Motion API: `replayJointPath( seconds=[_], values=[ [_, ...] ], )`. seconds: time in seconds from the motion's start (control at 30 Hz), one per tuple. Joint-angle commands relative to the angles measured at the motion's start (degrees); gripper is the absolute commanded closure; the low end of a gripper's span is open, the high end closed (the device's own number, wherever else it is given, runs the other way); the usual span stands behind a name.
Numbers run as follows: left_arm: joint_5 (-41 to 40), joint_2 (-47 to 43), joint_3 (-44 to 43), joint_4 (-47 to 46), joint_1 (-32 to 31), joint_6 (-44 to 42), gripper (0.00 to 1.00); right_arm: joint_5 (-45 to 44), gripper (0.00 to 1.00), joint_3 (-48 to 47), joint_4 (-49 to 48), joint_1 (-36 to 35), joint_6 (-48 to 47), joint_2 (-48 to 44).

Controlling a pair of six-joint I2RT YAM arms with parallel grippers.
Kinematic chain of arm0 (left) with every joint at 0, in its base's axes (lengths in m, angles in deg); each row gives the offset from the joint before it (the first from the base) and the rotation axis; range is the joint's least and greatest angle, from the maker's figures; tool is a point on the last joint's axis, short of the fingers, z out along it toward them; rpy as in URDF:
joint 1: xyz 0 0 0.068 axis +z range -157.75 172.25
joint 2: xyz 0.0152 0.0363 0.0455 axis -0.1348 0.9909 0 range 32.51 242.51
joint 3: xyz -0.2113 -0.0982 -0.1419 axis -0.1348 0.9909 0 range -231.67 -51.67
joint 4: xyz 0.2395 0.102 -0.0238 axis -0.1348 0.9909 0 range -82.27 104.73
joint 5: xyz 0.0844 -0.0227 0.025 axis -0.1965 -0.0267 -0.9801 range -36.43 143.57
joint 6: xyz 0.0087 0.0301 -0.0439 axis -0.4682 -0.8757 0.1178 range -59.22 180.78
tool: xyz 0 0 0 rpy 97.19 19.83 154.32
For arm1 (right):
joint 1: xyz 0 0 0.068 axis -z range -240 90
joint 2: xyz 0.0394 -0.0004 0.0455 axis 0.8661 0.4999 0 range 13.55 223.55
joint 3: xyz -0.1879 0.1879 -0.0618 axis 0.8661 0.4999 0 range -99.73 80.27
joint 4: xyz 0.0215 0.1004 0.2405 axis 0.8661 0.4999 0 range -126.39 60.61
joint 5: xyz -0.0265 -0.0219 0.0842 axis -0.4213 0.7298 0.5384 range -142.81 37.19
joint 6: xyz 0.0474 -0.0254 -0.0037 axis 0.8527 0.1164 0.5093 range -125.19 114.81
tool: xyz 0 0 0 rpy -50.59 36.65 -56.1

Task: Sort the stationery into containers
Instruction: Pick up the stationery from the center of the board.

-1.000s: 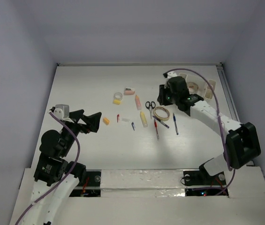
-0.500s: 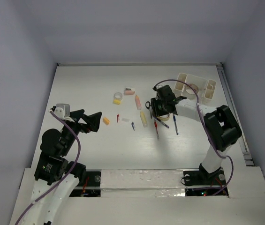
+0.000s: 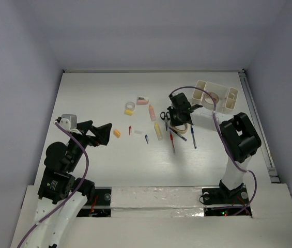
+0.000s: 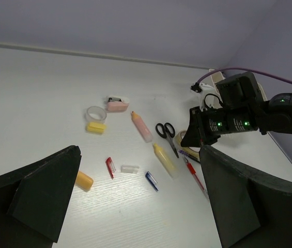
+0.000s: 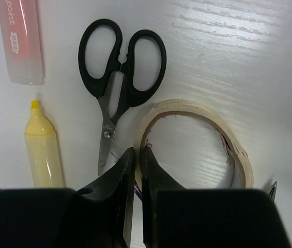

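The right gripper needs to lift next over the organizer's middle section (image 3: pixel 214 97), outward and to its own right in the top view, and release the beige tape roll where another one sits.
My right gripper (image 5: pixel 138 152) is shut on the left wall of a beige tape roll (image 5: pixel 239 155), one finger inside the ring and one outside. The roll lies flat on the table (image 3: pixel 179 125) beside black scissors (image 5: pixel 120 67), a yellow highlighter (image 5: pixel 42 150) and a pink one (image 5: pixel 24 41). The cream organizer (image 3: pixel 202 85) stands at the back right, with a tape roll in one compartment. My left gripper (image 3: pixel 104 133) hangs open above the table's left side, holding nothing. An orange block (image 4: pixel 83 180), a red cap (image 4: pixel 110 167) and a blue cap (image 4: pixel 152 181) lie in front of it.
A small tape roll (image 3: pixel 130 105), a yellow block (image 3: pixel 128 111) and a pink eraser (image 3: pixel 142 101) lie at mid-table. A red pen (image 3: pixel 172 142) and a blue pen (image 3: pixel 193 138) lie near the big roll. Walls enclose the table on three sides.
The right gripper left the organizer, swung left and down to the big tape roll, and closed on its rim. The left arm has not moved.
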Motion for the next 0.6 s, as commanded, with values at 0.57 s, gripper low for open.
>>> replayJointPath(
  seconds=[0.57],
  values=[
    [1.6, -0.6, 0.6, -3.4, 0.3, -0.5, 0.01, -14.6, 1.00, -0.4, -5.1, 1.8, -1.8, -23.4]
  ],
)
